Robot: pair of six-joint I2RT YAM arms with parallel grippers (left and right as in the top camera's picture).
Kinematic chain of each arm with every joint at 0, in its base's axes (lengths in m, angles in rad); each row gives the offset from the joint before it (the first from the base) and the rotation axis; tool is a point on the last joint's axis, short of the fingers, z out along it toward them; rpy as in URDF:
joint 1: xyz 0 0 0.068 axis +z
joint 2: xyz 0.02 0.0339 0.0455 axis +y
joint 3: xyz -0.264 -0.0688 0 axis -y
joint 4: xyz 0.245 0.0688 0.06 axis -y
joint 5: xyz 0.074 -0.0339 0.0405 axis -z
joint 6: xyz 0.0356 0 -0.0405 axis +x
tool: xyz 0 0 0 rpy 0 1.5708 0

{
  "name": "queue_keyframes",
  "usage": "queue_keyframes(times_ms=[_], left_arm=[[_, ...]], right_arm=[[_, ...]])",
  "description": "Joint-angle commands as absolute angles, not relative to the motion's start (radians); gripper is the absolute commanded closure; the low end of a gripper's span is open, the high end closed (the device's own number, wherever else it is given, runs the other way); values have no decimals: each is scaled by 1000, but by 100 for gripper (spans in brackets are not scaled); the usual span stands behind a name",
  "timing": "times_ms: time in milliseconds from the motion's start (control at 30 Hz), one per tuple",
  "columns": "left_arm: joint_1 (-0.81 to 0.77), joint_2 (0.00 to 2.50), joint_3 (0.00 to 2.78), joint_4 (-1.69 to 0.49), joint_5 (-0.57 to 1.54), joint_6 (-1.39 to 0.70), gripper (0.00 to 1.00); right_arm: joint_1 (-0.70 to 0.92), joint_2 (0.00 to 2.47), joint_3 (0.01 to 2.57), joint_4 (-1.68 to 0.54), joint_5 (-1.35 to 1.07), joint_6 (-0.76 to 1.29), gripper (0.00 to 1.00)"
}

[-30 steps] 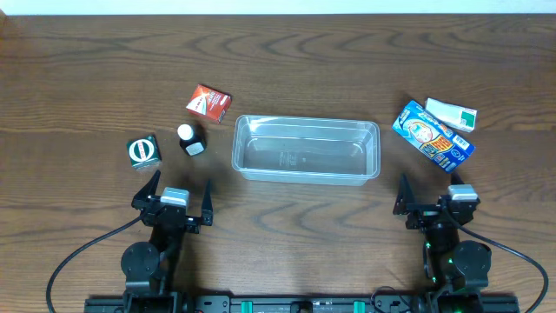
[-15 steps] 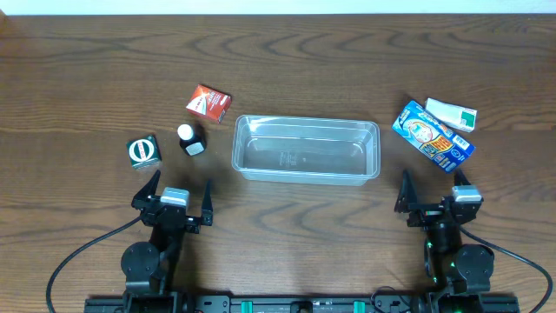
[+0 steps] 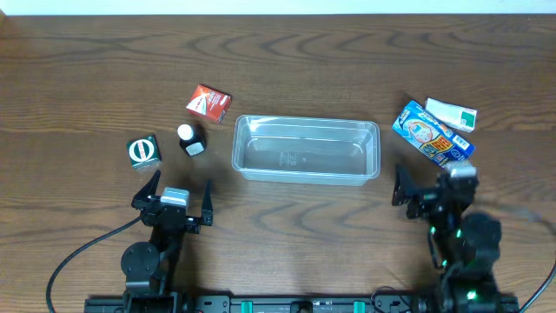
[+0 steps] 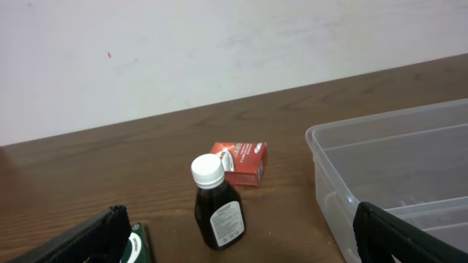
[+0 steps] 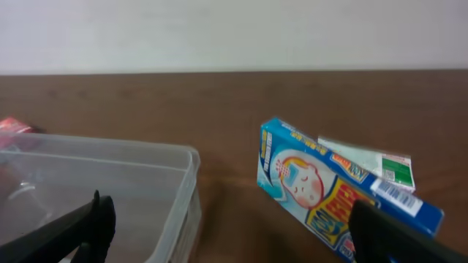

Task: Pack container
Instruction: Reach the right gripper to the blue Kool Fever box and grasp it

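Observation:
My right gripper reaches outward next, tips its fingers down and lowers them astride the blue box's narrow long side (image 3: 446,128) (image 5: 352,167), which faces up, since the box lies outward.
The clear plastic container (image 3: 306,148) sits empty at the table's middle; it also shows in the left wrist view (image 4: 395,168) and the right wrist view (image 5: 102,183). A red box (image 3: 208,103), a dark bottle with a white cap (image 3: 190,138) and a green box (image 3: 143,152) lie to its left. A blue box (image 3: 432,135) and a white-green box (image 3: 452,113) lie to its right. My left gripper (image 3: 178,198) is open and empty below the bottle (image 4: 218,204). My right gripper (image 3: 430,187) is open and empty just below the blue box (image 5: 336,193).
A white wall runs along the table's far edge. The red box (image 4: 241,161) lies behind the bottle. The white-green box (image 5: 365,164) lies behind the blue box.
My right arm has moved forward toward the blue box. The left arm and all objects have stayed still.

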State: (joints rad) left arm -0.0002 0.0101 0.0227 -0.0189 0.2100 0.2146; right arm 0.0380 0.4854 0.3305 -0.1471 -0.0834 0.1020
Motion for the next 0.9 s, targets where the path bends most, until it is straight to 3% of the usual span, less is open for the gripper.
queue_keyframes(times_ms=[0,167,367,467,633,867], left_arm=[[1,4,4,-52,221,228,2],[1,4,4,-52,221,228,2],[1,4,4,-51,221,228,2],[1,4,4,-52,221,228,2],[1,4,4,-52,221,228,2],[1,4,4,-52,221,228,2]], right_arm=[[0,672,577,-255,-92,103,1],[-71,1010,1037,-561,-177,-3,1],[-112,1314,1430,-761,-229,-111,1],[-121,1385,1485,-794,-229,-176,1],[-122,1476,1484,-884,-237,-484,1],[-124,1621,1484,-891,-258,-484,1]])
